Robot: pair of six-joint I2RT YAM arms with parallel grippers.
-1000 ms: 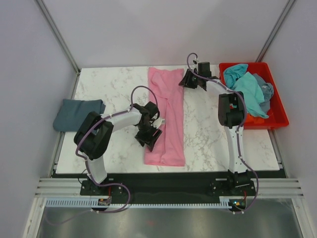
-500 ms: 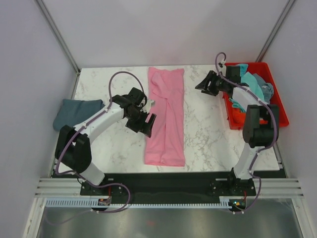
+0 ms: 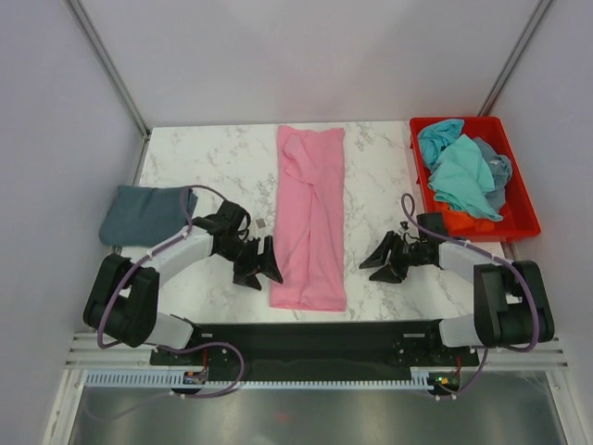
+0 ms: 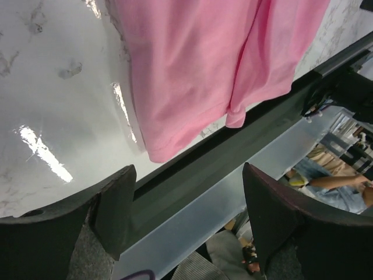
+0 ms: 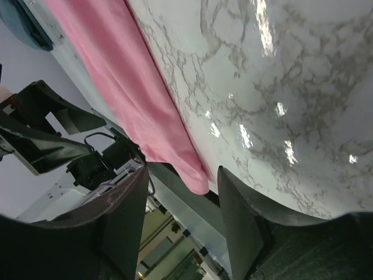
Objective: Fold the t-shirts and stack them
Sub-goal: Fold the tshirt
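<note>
The right gripper's open fingers go down, back and to its left in the top view next, since the pink hem's crate-side corner (image 3: 342, 303) (image 5: 197, 182) lies below and to that side.
A pink t-shirt (image 3: 311, 218) lies folded into a long narrow strip down the middle of the table, its hem near the front edge. My left gripper (image 3: 262, 276) is open just left of that near end, apart from the cloth. My right gripper (image 3: 373, 271) is open to the right of it, also apart. In the left wrist view the pink hem (image 4: 192, 64) lies beyond my empty left gripper (image 4: 189, 219). The right wrist view shows the pink corner (image 5: 137, 102) ahead of my empty right gripper (image 5: 183, 219). A folded slate-blue t-shirt (image 3: 145, 212) sits at the table's left edge.
A red crate (image 3: 522, 211) at the back right holds crumpled turquoise (image 3: 461, 172) and grey-blue (image 3: 500, 170) t-shirts. The black front rail (image 4: 233, 154) runs just past the pink hem. Bare marble (image 3: 389, 204) lies between the pink shirt and the crate.
Both arms swung toward the table's front: the left from beside the shirt's middle, the right from the far end. Both now flank the near hem, jaws wider than a second ago.
</note>
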